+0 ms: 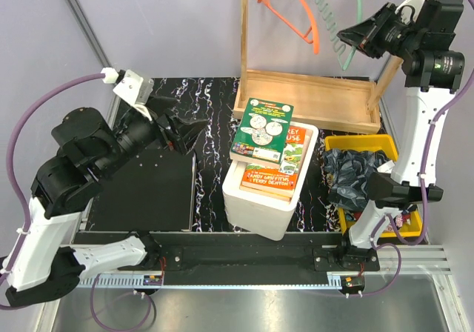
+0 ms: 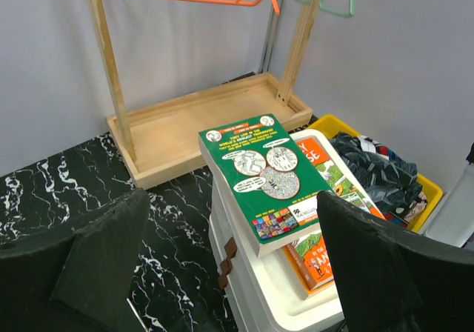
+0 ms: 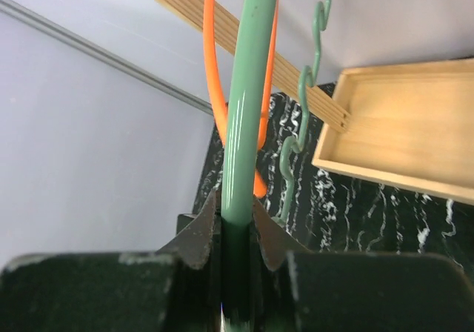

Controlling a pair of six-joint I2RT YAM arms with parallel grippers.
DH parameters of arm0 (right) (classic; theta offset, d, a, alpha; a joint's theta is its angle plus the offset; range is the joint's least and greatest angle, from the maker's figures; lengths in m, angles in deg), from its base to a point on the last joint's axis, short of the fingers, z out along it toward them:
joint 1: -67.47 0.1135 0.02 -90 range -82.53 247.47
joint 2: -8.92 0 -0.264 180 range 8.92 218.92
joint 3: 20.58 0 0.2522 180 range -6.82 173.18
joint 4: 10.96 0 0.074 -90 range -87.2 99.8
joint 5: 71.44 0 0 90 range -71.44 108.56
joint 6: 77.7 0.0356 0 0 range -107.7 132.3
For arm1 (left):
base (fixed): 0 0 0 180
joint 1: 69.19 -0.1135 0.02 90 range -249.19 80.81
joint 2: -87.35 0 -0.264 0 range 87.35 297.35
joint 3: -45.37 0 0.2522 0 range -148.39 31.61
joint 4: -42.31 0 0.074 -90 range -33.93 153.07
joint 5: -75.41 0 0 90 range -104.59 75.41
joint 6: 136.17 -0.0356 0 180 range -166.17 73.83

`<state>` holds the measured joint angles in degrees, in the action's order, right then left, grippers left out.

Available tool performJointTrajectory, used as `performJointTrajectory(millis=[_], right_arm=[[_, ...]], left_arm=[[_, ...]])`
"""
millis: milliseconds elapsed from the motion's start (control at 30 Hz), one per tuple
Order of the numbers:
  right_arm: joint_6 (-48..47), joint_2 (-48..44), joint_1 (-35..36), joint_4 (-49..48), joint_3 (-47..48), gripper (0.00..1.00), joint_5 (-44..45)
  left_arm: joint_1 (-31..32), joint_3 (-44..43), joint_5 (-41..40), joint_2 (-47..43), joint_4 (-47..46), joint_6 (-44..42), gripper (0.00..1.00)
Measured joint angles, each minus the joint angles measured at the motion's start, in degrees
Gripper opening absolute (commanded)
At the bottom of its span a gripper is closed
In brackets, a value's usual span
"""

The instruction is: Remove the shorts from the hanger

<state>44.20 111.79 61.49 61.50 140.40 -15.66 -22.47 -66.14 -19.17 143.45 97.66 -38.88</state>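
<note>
The shorts are in the yellow bin [image 1: 354, 141] and the green hanger is bare, so I will next move my right gripper gently toward the orange hanger and let go of the green bar.
The black-navy leafy shorts [image 1: 355, 173] lie crumpled in a yellow bin [image 1: 354, 141]; they also show in the left wrist view [image 2: 378, 173]. A scrap of multicolour cloth [image 1: 404, 218] peeks out beside them. My right gripper [image 1: 346, 37] is raised high and shut on the bare green hanger [image 1: 356, 13]; its jaws clamp the green bar [image 3: 248, 110] in the right wrist view [image 3: 237, 224]. A bare orange hanger [image 1: 304, 13] hangs next to it. My left gripper [image 1: 181, 135] is open and empty over the table's left part, facing the white box [image 2: 231, 198].
A wooden rack with a tray base [image 1: 311, 95] stands at the back. A white box [image 1: 259, 213] in the middle carries stacked books [image 1: 263, 128]. A black mat [image 1: 148, 191] lies at the left on the marbled table.
</note>
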Motion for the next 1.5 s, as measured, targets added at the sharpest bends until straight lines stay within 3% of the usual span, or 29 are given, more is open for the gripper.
performJointTrajectory(millis=[367,633,667,767,867,900,967,1100,1133,1300,1500], right_arm=[[14.6,6.4,-3.0,-12.2,-1.5,0.00,-9.9],[17.6,4.9,-5.1,-17.5,-8.2,0.01,-14.9],[17.4,4.2,-5.5,-17.9,-9.5,0.09,-14.9],[15.8,2.2,-6.5,-17.7,-12.6,0.20,-14.0],[12.2,0.9,-6.8,-13.8,-13.4,0.38,-10.6],[11.2,0.8,-6.8,-11.3,-13.3,0.49,-8.9],[8.8,1.1,-7.0,-5.7,-12.5,0.59,-6.0],[3.7,3.2,-7.2,5.7,-7.1,0.95,-0.2],[2.5,3.5,-7.2,7.8,-5.6,1.00,1.3],[-1.9,2.3,-7.2,14.4,-2.5,1.00,6.8],[-6.8,-5.0,-7.1,18.0,-8.0,1.00,14.3]], left_arm=[[0.0,0.0,0.3,0.2,3.2,-0.3,0.99],[-0.1,0.0,0.4,0.2,4.2,-0.2,0.99],[-0.1,0.0,0.4,0.3,4.3,-0.1,0.99],[-0.1,0.0,0.5,0.3,4.3,0.3,0.99],[-0.1,0.0,0.7,0.4,4.4,0.8,0.99],[-0.1,0.0,0.8,0.5,4.5,1.1,0.99],[-0.1,-0.1,1.0,0.6,4.7,1.7,0.99],[-0.1,-0.3,1.7,1.3,5.1,2.7,0.99],[-0.1,-0.5,1.8,1.6,5.1,3.0,0.99],[-0.1,-1.5,2.3,3.2,5.1,4.7,0.99],[-0.1,-1.6,2.4,4.5,4.8,7.1,0.99]])
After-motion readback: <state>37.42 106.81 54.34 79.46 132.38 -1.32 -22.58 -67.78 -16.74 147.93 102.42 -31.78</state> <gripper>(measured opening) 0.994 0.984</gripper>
